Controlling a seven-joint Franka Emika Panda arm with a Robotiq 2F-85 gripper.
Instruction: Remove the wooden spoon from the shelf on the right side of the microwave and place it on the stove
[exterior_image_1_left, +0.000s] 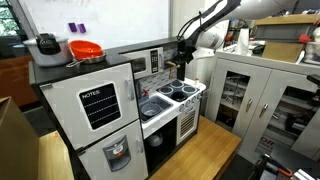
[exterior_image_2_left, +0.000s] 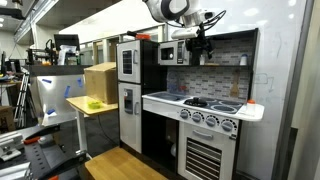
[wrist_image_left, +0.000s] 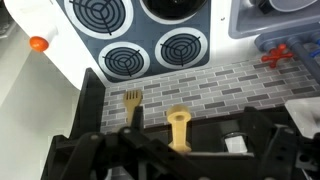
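The wooden spoon (wrist_image_left: 178, 126) is next for my gripper, which needs to move away from my base toward the grey brick backsplash and then bring its open fingers around the spoon.
The wooden spoon (wrist_image_left: 178, 126) shows in the wrist view, pale yellow with its round end pointing away from me and its handle running down between my fingers. My gripper (wrist_image_left: 185, 152) looks open, with dark fingers on either side of the handle; I cannot tell whether they touch it. In both exterior views the gripper (exterior_image_1_left: 183, 60) (exterior_image_2_left: 203, 47) is up at the shelf beside the microwave (exterior_image_2_left: 172, 52), above the stove (exterior_image_1_left: 178, 90) (exterior_image_2_left: 215, 103). The stove's burners (wrist_image_left: 125, 60) lie below in the wrist view.
A wooden fork (wrist_image_left: 133, 98) hangs on the grey brick backsplash next to the spoon. A small pale cup (wrist_image_left: 235, 143) sits on the shelf to the right. An orange bottle cap (wrist_image_left: 38, 43) is at the counter edge. A red colander (exterior_image_1_left: 86, 49) tops the toy fridge.
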